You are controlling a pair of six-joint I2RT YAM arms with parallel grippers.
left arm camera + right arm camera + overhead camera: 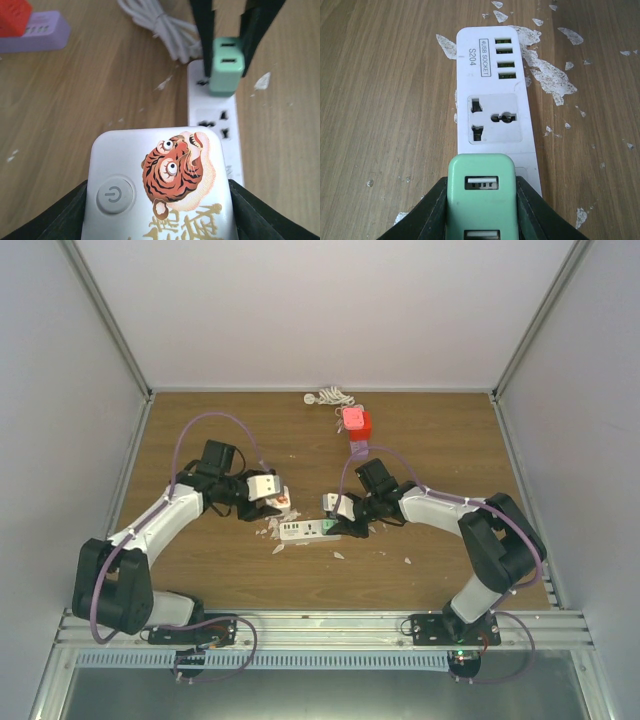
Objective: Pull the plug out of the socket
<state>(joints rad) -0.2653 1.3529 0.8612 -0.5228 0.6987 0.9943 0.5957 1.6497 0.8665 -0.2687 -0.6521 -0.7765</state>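
My left gripper swings outward and to the left in the top view next, then down to release the white plug at the table's far corner, since that's bare.
A white socket strip lies mid-table. My left gripper is shut on a white plug that bears a tiger print and a power button. It holds this plug off the strip, up and to the left. My right gripper is shut on a mint-green USB plug at the strip's right end. The left wrist view shows the green plug standing on the strip between two black fingers. Its pins are hidden. One universal socket stands bare.
A purple strip with a red plug lies behind the right gripper. A coiled white cable rests at the far edge. White flakes litter the wood around the socket strip. Grey walls close in the table on three sides.
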